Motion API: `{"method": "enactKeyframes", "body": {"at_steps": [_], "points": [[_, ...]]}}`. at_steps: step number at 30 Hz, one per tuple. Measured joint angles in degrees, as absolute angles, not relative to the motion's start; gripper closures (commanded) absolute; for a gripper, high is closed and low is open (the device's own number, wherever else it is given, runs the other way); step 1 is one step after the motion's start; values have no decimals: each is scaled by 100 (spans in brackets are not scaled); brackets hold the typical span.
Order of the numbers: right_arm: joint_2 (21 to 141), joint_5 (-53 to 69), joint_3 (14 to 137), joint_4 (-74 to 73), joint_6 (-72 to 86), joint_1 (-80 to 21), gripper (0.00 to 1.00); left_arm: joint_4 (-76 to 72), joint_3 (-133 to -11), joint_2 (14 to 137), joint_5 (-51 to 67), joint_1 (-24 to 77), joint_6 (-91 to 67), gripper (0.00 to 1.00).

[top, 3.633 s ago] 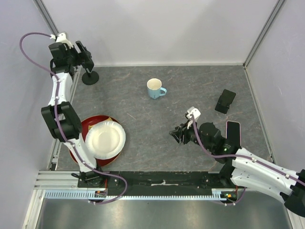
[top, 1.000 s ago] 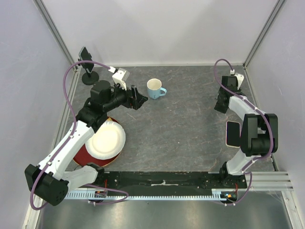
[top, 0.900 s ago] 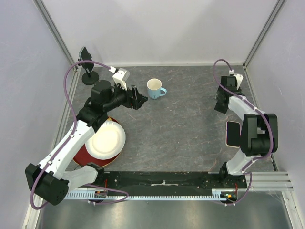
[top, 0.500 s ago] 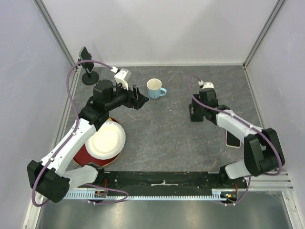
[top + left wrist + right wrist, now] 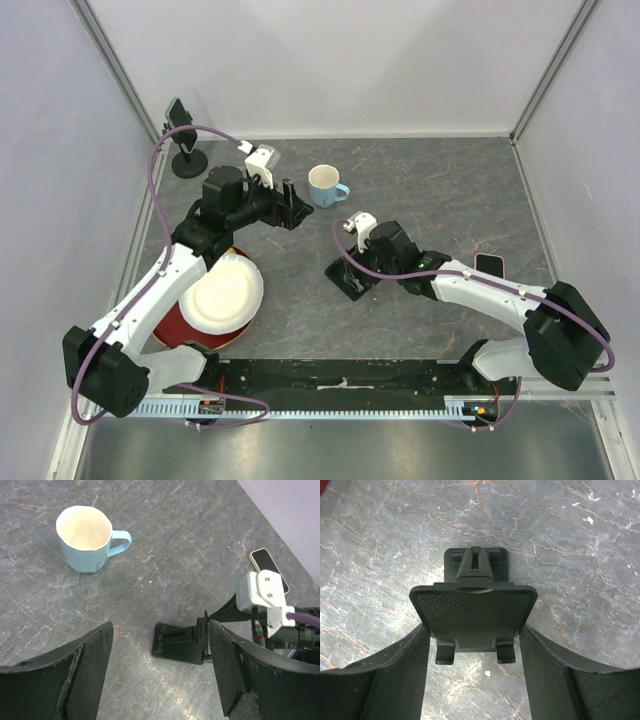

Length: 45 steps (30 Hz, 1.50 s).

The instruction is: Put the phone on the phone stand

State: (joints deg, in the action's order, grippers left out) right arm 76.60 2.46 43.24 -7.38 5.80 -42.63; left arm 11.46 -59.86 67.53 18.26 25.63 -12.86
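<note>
My left gripper should go back down toward the stand's plate edge (image 5: pixel 204 644), below it and to its right in the top view, to straddle the thin plate.
The black phone stand (image 5: pixel 344 284) hangs just above the grey table near the middle, and my right gripper (image 5: pixel 357 272) is shut on it. In the right wrist view the stand's textured plate (image 5: pixel 474 611) sits between my fingers (image 5: pixel 402 675), which press on its side edges, with its base (image 5: pixel 476 560) beyond, above the table. The phone (image 5: pixel 488 263), with a pale rim, lies flat to the right, partly hidden behind my right arm; it also shows in the left wrist view (image 5: pixel 269 570). My left gripper (image 5: pixel 291 204) is open and empty, hovering left of the stand (image 5: pixel 179 643).
A light blue mug (image 5: pixel 324 186) stands behind the stand, close to my left gripper. A white paper plate (image 5: pixel 221 291) lies on a red plate (image 5: pixel 168 322) at the front left. A black round-base mount (image 5: pixel 187 160) holding a small dark device stands at the back left corner.
My right arm has swung from the back right to the middle of the table, bringing the phone stand with it. My left arm has moved from the back left to near the mug.
</note>
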Motion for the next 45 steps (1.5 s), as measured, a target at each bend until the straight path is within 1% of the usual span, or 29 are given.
{"method": "enactKeyframes", "body": {"at_steps": [2, 5, 8, 9, 11, 12, 13, 14, 17, 18, 20, 23, 27, 29, 31, 35, 37, 38, 41, 42, 45], "points": [[7725, 242, 4324, -666, 489, -4434, 91, 1142, -5957, 6783, 1802, 2563, -1262, 18], [7800, 207, 4324, -523, 429, -4604, 86, 1140, -5878, 6792, 1791, 2563, -1229, 18], [7885, 110, 4316, -333, 425, -4797, 70, 1103, -5841, 6825, 1791, 2563, -1184, 16], [7909, 75, 4296, -250, 429, -4862, 57, 1066, -5830, 6847, 1796, 2563, -1162, 14], [7937, -34, 4230, -67, 454, -4974, 45, 1009, -5802, 6895, 1809, 2563, -1107, 13], [7937, -73, 4200, -3, 471, -5006, 34, 1002, -5784, 6904, 1824, 2563, -1092, 13], [7937, -123, 4160, 69, 478, -5039, 29, 996, -5760, 6914, 1855, 2565, -1074, 12], [7933, -185, 4125, 132, 482, -5081, 21, 993, -5749, 6930, 1885, 2565, -1059, 12], [7863, -287, 3990, 307, 530, -5166, 12, 969, -5723, 6987, 2062, 2565, -1048, 12], [7813, -268, 3922, 331, 585, -5190, 7, 969, -5701, 6989, 2123, 2565, -1048, 12], [7651, -266, 3715, 370, 633, -5247, 2, 967, -5612, 6976, 2279, 2565, -1061, 12], [7400, -263, 3476, 386, 707, -5284, 2, 974, -5334, 6866, 2473, 2565, -1149, 12], [7100, -336, 3343, 482, 875, -5288, 2, 1144, -5048, 6635, 2845, 2569, -1376, 18], [6840, -425, 3208, 646, 1007, -5288, 2, 1201, -5048, 6604, 3076, 2578, -1529, 19], [6370, -620, 2886, 1039, 1258, -5288, 2, 1243, -5048, 6617, 3317, 2602, -1699, 19], [4993, -1146, 1739, 2088, 1881, -5293, 2, 1441, -5048, 6737, 3481, 2762, -1959, 19], [4709, -1562, 1433, 2270, 2206, -5293, 2, 1525, -5048, 6794, 3424, 2915, -2049, 23], [4681, -1824, 1372, 2268, 2401, -5293, 2, 1542, -5043, 6816, 3365, 3004, -2091, 28], [4845, -2429, 1372, 2150, 2882, -5199, 2, 1555, -5039, 6963, 3144, 3293, -2191, 36], [4930, -2569, 1387, 2073, 3028, -5127, 2, 1551, -5039, 7048, 3061, 3395, -2215, 41], [5227, -2733, 1461, 1868, 3363, -4762, 2, 1479, -5039, 7402, 2856, 3651, -2290, 45]]}}
